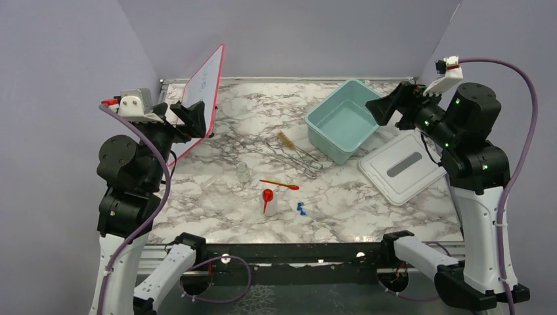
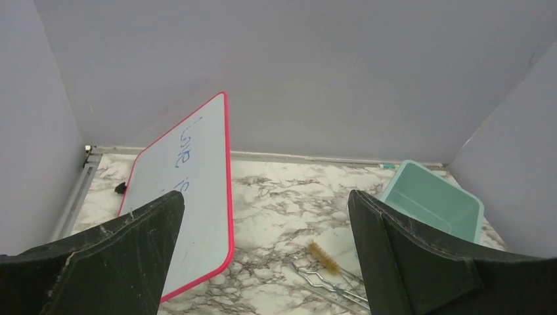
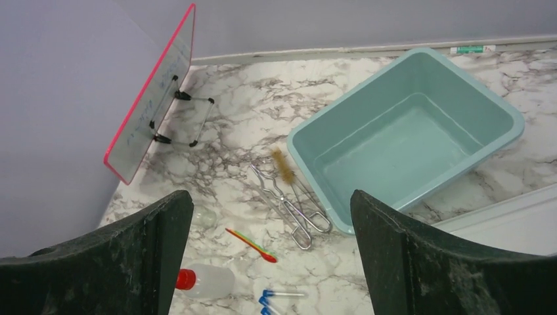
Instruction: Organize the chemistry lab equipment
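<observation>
The small clear glass vessel (image 1: 244, 172) (image 3: 203, 215) stands loose outside the empty tub, so I need to swing my right gripper left in the top view next and lower it onto the vessel.
The equipment lies loose mid-table. A tan-bristled brush (image 1: 286, 140) (image 3: 284, 165) (image 2: 325, 256) and metal tongs (image 1: 299, 157) (image 3: 289, 210) (image 2: 332, 285) lie beside the tub. A red-orange spatula (image 1: 279, 184) (image 3: 253, 244), a small clear glass vessel (image 1: 244, 172) (image 3: 203, 215), a red-tipped clear bottle (image 1: 267, 197) (image 3: 197, 281) and blue-capped tubes (image 1: 302, 210) (image 3: 276, 296) lie nearer the front. My left gripper (image 1: 187, 113) (image 2: 264, 197) is open and empty, raised by the whiteboard. My right gripper (image 1: 393, 105) (image 3: 270, 195) is open and empty, raised over the tub's right side.
An empty pale teal tub (image 1: 325, 141) (image 3: 407, 125) (image 2: 427, 197) stands at the back right, its white lid (image 1: 402, 167) (image 3: 506, 220) flat beside it. A pink-edged whiteboard (image 1: 203, 92) (image 2: 190, 190) (image 3: 154, 98) stands tilted at the back left. Grey walls enclose the table.
</observation>
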Tool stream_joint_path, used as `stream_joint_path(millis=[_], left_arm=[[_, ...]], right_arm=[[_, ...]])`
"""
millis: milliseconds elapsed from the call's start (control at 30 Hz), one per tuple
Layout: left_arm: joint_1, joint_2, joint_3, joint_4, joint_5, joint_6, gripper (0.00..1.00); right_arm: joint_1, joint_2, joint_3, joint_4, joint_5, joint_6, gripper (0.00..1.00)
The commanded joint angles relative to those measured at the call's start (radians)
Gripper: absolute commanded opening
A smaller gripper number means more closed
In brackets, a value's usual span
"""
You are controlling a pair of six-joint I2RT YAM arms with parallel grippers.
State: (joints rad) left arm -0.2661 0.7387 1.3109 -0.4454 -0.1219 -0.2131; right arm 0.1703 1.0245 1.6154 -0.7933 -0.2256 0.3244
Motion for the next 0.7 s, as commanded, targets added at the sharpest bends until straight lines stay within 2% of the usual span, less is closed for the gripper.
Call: stream_joint_path(millis=[0, 233, 367, 467, 600, 667], left_arm=[[0.01, -0.03, -0.025, 0.038, 0.056, -0.027, 0.99], [0.013, -0.055, -0.082, 0.041, 0.084, -0.075, 0.99], [0.014, -0.04, -0.112, 0.043, 0.113, -0.113, 0.99], [0.014, -0.012, -0.117, 0.04, 0.115, -0.143, 0.99], [0.015, 0.06, -0.073, 0.016, 0.043, -0.145, 0.99], [0.015, 0.094, -0.044, 0.001, 0.018, -0.14, 0.99]], right_arm=[[0.01, -0.024, -0.023, 0.042, -0.113, -0.067, 0.97], [0.014, -0.007, -0.084, 0.122, -0.268, -0.022, 0.98], [0.036, 0.03, -0.129, 0.167, -0.28, 0.018, 0.98], [0.134, 0.077, -0.154, 0.202, -0.212, 0.032, 0.94], [0.38, 0.191, -0.137, 0.204, 0.039, 0.015, 0.87], [0.464, 0.257, -0.12, 0.206, 0.138, 0.016, 0.85]])
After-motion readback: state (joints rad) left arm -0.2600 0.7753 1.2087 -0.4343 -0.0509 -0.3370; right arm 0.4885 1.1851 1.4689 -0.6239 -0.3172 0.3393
